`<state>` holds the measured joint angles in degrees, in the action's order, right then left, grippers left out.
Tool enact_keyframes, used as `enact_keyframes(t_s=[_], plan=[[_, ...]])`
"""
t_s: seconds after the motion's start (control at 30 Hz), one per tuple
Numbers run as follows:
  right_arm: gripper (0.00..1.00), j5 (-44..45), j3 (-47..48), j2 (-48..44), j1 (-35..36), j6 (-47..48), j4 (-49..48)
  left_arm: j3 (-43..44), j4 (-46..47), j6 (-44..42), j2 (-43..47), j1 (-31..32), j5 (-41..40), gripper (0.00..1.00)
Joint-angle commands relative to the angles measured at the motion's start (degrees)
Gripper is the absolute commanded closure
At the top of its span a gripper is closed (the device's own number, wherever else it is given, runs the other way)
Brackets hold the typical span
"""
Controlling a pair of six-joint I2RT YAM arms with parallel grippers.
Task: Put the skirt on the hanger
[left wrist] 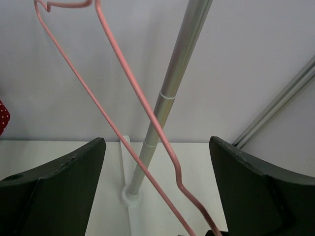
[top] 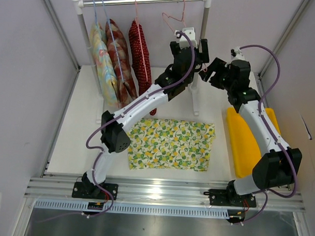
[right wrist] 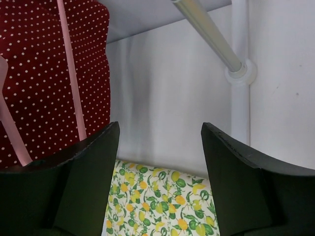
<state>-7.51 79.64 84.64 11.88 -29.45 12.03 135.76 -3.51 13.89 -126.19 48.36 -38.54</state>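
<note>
The pink wire [left wrist: 164, 143] is still unclamped, so my left gripper will next move slightly toward the red white-dotted garment and close its fingers on the wire.
The lemon-print skirt [top: 172, 144] lies flat on the table in front of the arms; its far edge shows low in the right wrist view [right wrist: 162, 201]. The pink wire hanger [top: 174, 17] hangs empty on the rail near its right end. My left gripper [top: 190, 45] is raised to it and open; in the left wrist view [left wrist: 156, 142] two of the hanger's wires [left wrist: 131, 73] pass between the jaws without being clamped. My right gripper [top: 208, 69] is open and empty, just right of the rack post, and also shows in its own wrist view [right wrist: 160, 128].
A clothes rail [top: 141, 1] on silver-grey posts [top: 201, 47] spans the back. A red white-dotted garment [top: 141, 55] and two floral garments [top: 105, 59] hang on its left part. The red one fills the upper left of the right wrist view [right wrist: 49, 73]. A yellow pad [top: 244, 142] lies at the right.
</note>
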Motion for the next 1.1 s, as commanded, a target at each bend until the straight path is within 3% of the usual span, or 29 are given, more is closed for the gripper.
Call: enact_keyframes(t_s=[0.0, 0.17, 0.27, 0.3, 0.4, 0.43, 0.47, 0.5, 0.53, 0.77, 1.07], plan=[[0.27, -0.40, 2.37, -2.99, 0.78, 2.56, -2.28, 3.28, 2.45, -0.35, -0.02, -1.16, 0.84, 0.08], [0.27, -1.02, -1.14, -5.01, 1.13, 2.82, -2.54, 2.93, 2.28, -0.53, -0.37, -1.78, 0.40, 0.09], [0.27, -0.49, -3.16, -6.59, 1.04, 3.00, -2.98, 3.01, 0.88, 0.08, -0.20, -2.21, -0.39, 0.21], [0.27, -0.49, -3.43, -6.86, 1.04, 3.08, -2.89, 2.84, 0.00, 0.26, -0.20, -2.48, -0.22, 0.34], [0.27, -0.75, -4.05, -7.30, 1.13, 3.09, -2.45, 1.79, -1.50, 1.57, 0.68, -2.92, 0.22, 0.56], [0.28, -0.93, -4.31, -7.38, 1.13, 3.17, -2.45, 1.35, -2.02, 2.01, 1.38, -3.01, 0.66, 0.70], [0.28, -0.93, -4.57, -7.47, 1.04, 3.26, -2.19, 0.30, -2.20, 2.19, 1.91, -3.01, 0.66, 0.76], [0.28, -0.76, -5.10, -7.82, 1.04, 3.35, -2.10, 0.03, -2.47, 2.11, 2.35, -3.09, 0.84, 0.93], [0.28, -0.58, -5.37, -8.09, 1.13, 3.44, -2.01, -0.15, -2.64, 2.02, 2.70, -3.01, 0.93, 1.00], [0.29, -0.93, -7.13, -9.41, 0.25, 3.17, -1.75, -1.46, -4.67, -2.19, 8.14, -3.45, 3.91, 1.00], [0.30, -1.98, -7.92, -10.72, -0.54, 3.17, -1.57, -9.28, -2.74, -3.61, 17.11, -4.76, 9.44, 1.00]])
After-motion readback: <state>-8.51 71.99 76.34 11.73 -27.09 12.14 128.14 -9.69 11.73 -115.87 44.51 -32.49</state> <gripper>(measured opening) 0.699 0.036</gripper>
